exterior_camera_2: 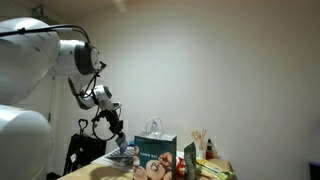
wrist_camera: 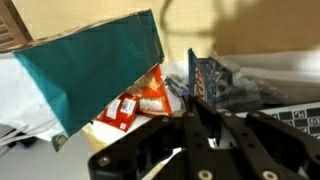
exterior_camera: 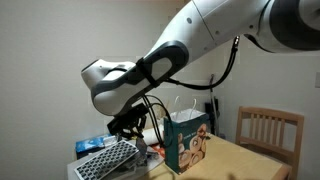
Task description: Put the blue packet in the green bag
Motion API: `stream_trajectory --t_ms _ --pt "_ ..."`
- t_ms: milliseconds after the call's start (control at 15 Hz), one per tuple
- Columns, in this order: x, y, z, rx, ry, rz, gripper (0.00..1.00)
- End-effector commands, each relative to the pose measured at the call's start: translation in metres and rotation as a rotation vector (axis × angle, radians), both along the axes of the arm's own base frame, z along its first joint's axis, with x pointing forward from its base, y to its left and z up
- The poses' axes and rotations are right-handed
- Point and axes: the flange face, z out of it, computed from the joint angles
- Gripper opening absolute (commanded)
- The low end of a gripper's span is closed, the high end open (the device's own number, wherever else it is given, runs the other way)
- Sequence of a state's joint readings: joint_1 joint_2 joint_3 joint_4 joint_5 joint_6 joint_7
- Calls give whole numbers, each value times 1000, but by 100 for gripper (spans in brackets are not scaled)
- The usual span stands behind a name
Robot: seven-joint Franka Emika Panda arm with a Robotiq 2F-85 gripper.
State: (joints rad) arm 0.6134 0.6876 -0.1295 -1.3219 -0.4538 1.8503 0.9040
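I will lift past the bag's teal side beside my gripper, tilt across, and release the packet, which will miss the bag's open top [exterior_camera: 186, 115] and land on the table beside the bag.
The green bag [exterior_camera: 186, 140] stands upright on the table, with white loop handles and a beige cartoon on its front. It also shows in an exterior view [exterior_camera_2: 156, 151], and its teal side fills the upper left of the wrist view [wrist_camera: 95, 70]. My gripper [exterior_camera: 130, 125] hangs just beside the bag, above the clutter next to it [exterior_camera_2: 118, 137]. In the wrist view the gripper [wrist_camera: 201, 112] is shut, and the thin blue packet [wrist_camera: 207, 80] stands up edge-on from between its fingertips.
A grey keyboard [exterior_camera: 110, 160] and a flat blue pack [exterior_camera: 90, 146] lie below the gripper. Orange-red snack packs [wrist_camera: 140, 100] rest by the bag's base. A wooden chair [exterior_camera: 270, 135] stands behind the wooden table [exterior_camera: 245, 165]. More snacks [exterior_camera_2: 160, 170] crowd the table front.
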Motion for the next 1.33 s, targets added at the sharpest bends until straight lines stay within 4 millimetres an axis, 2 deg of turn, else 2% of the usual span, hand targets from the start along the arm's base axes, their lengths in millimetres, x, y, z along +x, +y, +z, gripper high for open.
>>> stream_trajectory --t_ms 0,200,333,467,533,667,800,867,933,1267 --pt "-17 -15 72 -78 -154 -108 1" --pt "-31 -34 115 -165 -245 -224 1" --pt "-40 -51 132 -190 -280 -334 1" --pt "-47 -63 135 -179 -289 -409 1" --pt "-31 -48 136 -169 -272 -350 5" --pt "-35 -58 137 -171 -281 -386 5" --pt "-36 -60 134 -174 -281 -395 5" --pt "-35 -59 134 -172 -288 -394 1" --pt "-35 -62 139 -179 -314 -410 1" --pt "-45 -96 156 -241 -451 -649 1"
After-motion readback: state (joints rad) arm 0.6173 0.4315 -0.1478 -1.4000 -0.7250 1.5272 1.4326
